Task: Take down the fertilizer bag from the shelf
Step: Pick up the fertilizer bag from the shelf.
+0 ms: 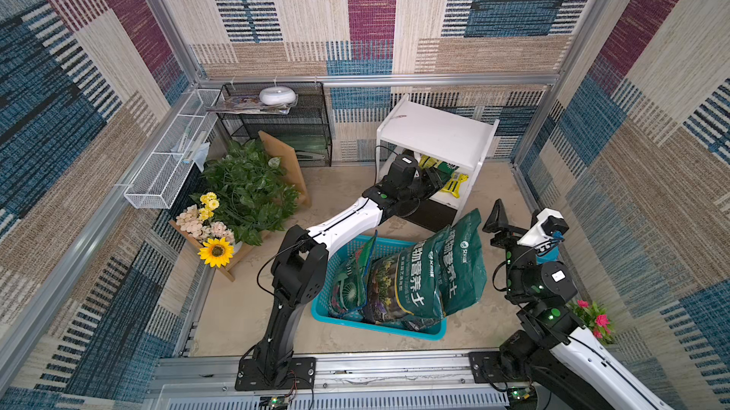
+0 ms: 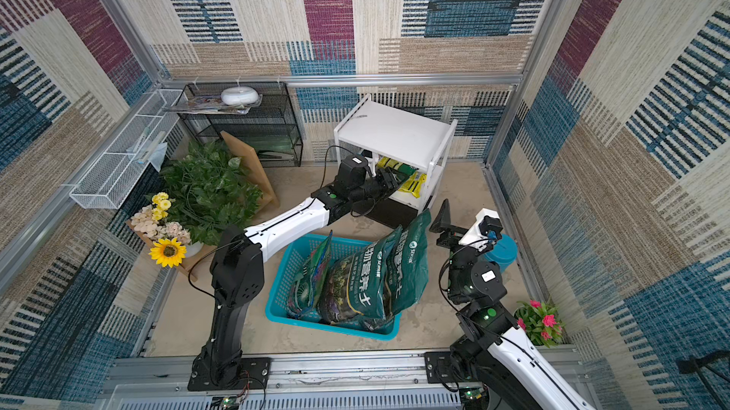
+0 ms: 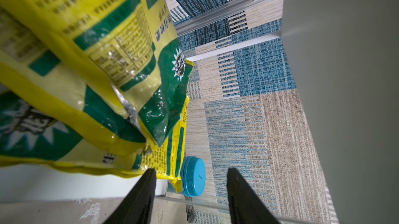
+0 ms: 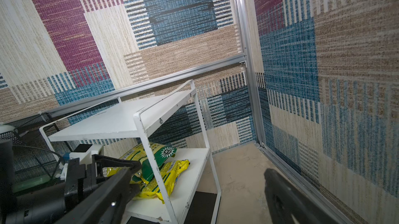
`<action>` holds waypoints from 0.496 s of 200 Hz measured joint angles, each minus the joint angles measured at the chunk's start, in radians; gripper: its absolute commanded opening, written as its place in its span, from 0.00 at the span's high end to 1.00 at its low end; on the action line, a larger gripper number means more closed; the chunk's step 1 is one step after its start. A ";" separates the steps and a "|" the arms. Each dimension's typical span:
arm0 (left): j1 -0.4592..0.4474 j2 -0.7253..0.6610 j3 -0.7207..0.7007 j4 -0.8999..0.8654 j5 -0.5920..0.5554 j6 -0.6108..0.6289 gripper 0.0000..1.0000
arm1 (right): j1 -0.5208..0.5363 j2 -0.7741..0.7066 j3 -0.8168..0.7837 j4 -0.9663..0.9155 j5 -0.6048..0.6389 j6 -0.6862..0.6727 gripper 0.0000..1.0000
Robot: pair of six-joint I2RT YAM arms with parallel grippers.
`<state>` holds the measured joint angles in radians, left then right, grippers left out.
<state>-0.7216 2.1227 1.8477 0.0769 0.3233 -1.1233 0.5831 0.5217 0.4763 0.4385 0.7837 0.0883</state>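
I will push my left gripper outward under the top board and close it on the upper bag's green corner point(image 3: 154, 139), because that corner sticks out just past its open fingers.
The white shelf point(image 1: 434, 131) point(image 2: 395, 135) point(image 4: 121, 119) stands at the back wall. Two yellow-and-green fertilizer bags point(image 1: 454, 182) point(image 2: 412, 184) point(image 4: 164, 182) lie overlapping on its lower board. My left gripper point(image 1: 436, 181) point(image 2: 389, 181) reaches in under the top board from the front. In the left wrist view the left gripper point(image 3: 192, 170) is open, and one finger point(image 3: 142, 190) sits at the lower edge of the bags point(image 3: 97, 61); nothing is pinched. My right gripper point(image 1: 498, 226) point(image 4: 199, 170) hangs open to the right of the shelf, holding nothing.
A teal basket point(image 1: 328, 315) with big dark green soil bags point(image 1: 434, 269) sits in front of the shelf, under my left arm. A blue-lidded jar point(image 2: 503, 250) point(image 3: 193, 179) stands by the right wall. A black mesh rack point(image 1: 284, 131), plants point(image 1: 249, 186) and a white wire basket point(image 1: 166, 163) fill the left.
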 measured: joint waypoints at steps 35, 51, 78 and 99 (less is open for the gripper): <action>-0.009 0.037 0.038 -0.025 0.002 -0.003 0.45 | 0.000 -0.007 -0.001 -0.002 -0.003 0.002 0.01; -0.010 0.046 0.043 -0.029 -0.002 -0.004 0.45 | 0.000 -0.017 -0.001 -0.004 -0.004 0.003 0.01; -0.010 0.066 0.080 -0.052 -0.014 -0.002 0.45 | 0.000 -0.023 -0.003 -0.003 -0.005 0.003 0.01; -0.012 0.088 0.118 -0.074 -0.032 0.001 0.46 | 0.000 -0.024 -0.003 -0.003 -0.008 0.003 0.01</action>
<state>-0.7334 2.2108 1.9659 0.0032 0.2913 -1.1221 0.5831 0.4980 0.4728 0.4351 0.7757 0.0917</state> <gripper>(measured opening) 0.546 0.993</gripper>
